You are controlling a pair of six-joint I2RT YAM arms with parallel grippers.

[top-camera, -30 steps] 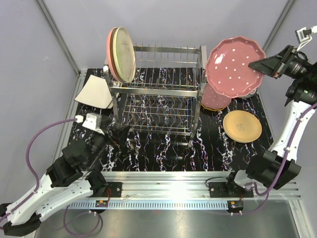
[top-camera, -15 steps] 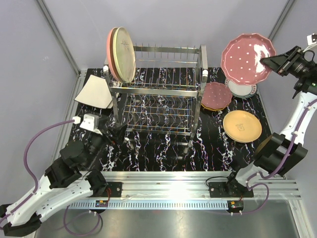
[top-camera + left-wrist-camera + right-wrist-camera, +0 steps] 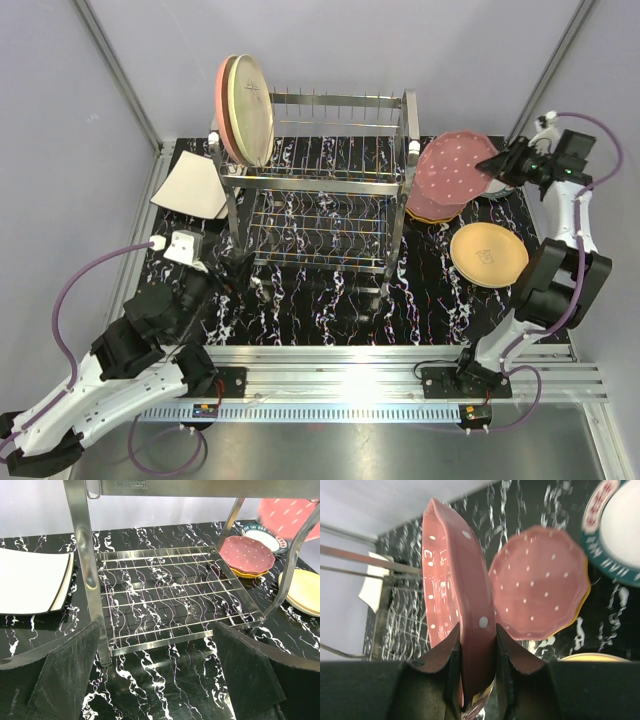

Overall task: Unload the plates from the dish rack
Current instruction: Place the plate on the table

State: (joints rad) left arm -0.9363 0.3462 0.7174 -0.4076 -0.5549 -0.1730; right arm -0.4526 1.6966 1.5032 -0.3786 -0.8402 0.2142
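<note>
The robot's right gripper needs to move down and to its left in the top view, stack its plate on the matching dotted plate point(image 3: 434, 207) point(image 3: 540, 582) and let go.
My right gripper point(image 3: 503, 163) is shut on the rim of a maroon white-dotted plate point(image 3: 452, 168), held tilted just above a second dotted plate point(image 3: 537, 585) that lies on an orange one. In the right wrist view the held plate point(image 3: 455, 595) stands edge-on between my fingers point(image 3: 445, 655). The dish rack point(image 3: 320, 190) has a pink and a cream plate point(image 3: 245, 108) upright at its top left end. My left gripper point(image 3: 240, 272) is open and empty, held up at the rack's front left corner, looking into the bare lower tier point(image 3: 170, 595).
A squarish white plate point(image 3: 190, 187) lies left of the rack. A tan plate point(image 3: 488, 252) lies at the front right. A white plate with a teal patterned rim point(image 3: 620, 530) lies at the back right beside the dotted stack. Frame posts stand at the back corners.
My right gripper has brought the dotted plate down from high at the back right and leftward, over the stack. The left arm has not moved.
</note>
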